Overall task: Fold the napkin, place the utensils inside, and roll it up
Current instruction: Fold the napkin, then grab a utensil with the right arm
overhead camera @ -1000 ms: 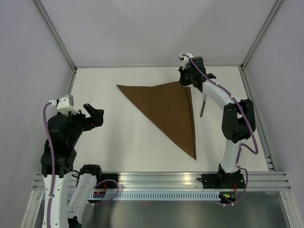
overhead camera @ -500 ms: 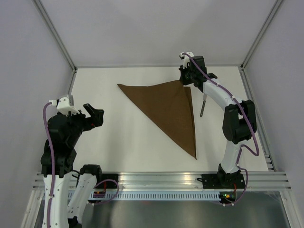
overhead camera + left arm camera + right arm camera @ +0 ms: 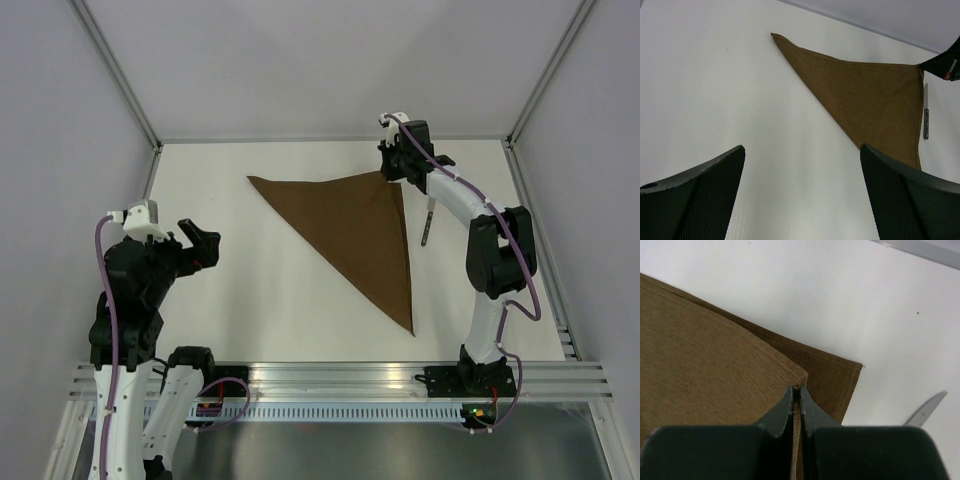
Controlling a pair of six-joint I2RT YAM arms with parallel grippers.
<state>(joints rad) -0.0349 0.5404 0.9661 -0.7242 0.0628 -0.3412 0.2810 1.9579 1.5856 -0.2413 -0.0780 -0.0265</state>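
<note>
The corner of the napkin's lower layer peeks out past the one I hold, so I will move my right gripper toward the knife (image 3: pixel 427 222) and down onto that lower corner.
The dark brown napkin (image 3: pixel 362 228) lies on the white table folded into a triangle, one point near the front edge; it also shows in the left wrist view (image 3: pixel 867 102) and the right wrist view (image 3: pixel 705 370). My right gripper (image 3: pixel 392 172) is shut on the napkin's far right corner (image 3: pixel 798 386) and holds the top layer just above the lower layer. The knife (image 3: pixel 427 222) lies on the table right of the napkin, blade toward the back; its blade tip shows in the right wrist view (image 3: pixel 926 410). My left gripper (image 3: pixel 200 245) is open and empty, raised at the left.
Grey walls enclose the table on three sides. A metal rail (image 3: pixel 340 380) runs along the near edge by the arm bases.
Almost nothing has moved. My right gripper stays shut on the napkin corner; my left arm has shifted very slightly.
</note>
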